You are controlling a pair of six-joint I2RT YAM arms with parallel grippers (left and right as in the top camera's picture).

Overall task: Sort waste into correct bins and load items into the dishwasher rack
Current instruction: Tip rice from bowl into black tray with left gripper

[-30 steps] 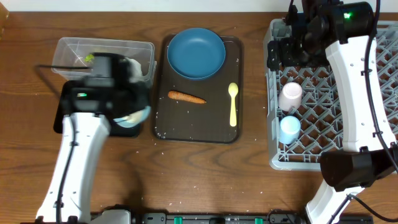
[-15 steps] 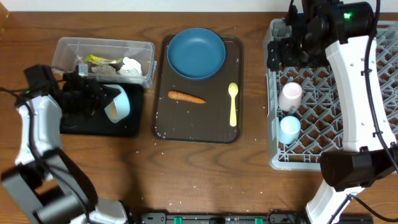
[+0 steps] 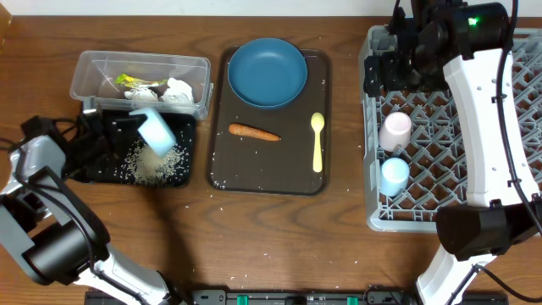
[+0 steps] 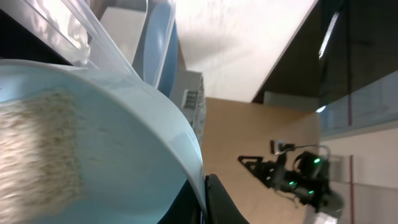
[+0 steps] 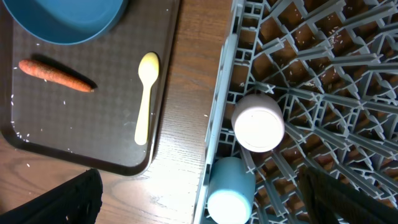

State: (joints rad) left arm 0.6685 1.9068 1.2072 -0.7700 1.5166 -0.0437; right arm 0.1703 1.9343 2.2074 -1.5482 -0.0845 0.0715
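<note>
The left gripper swings over the serving tray next, turns the bowl upright and lowers it to release beside the carrot, where the tray's near part has room.
My left gripper (image 3: 118,127) is shut on the rim of the pale blue bowl (image 3: 156,131), which is tipped over the black tray (image 3: 91,172). White rice (image 3: 152,165) lies piled on that tray. In the left wrist view the bowl (image 4: 124,155) fills the frame with rice (image 4: 43,149) on its wall, and the gripper (image 4: 204,202) clamps its rim. The clear tub (image 3: 85,66) holds napkins (image 3: 176,91) and the yellow-green wrapper (image 3: 129,81). My right gripper (image 3: 385,72) is open and empty above the grey rack (image 3: 373,199), which holds the pink cup (image 3: 395,130) and light blue cup (image 3: 395,175).
The dark brown serving tray (image 3: 224,161) carries the dark blue plate (image 3: 267,72), carrot (image 3: 254,132) and yellow spoon (image 3: 318,140). The right wrist view shows the spoon (image 5: 145,93), carrot (image 5: 55,74), pink cup (image 5: 258,124) and light blue cup (image 5: 230,193). Rice grains are scattered on the table.
The left arm has swung out to the far left. The bowl has tipped over the black tray and rice now lies on it. The right arm has not moved.
</note>
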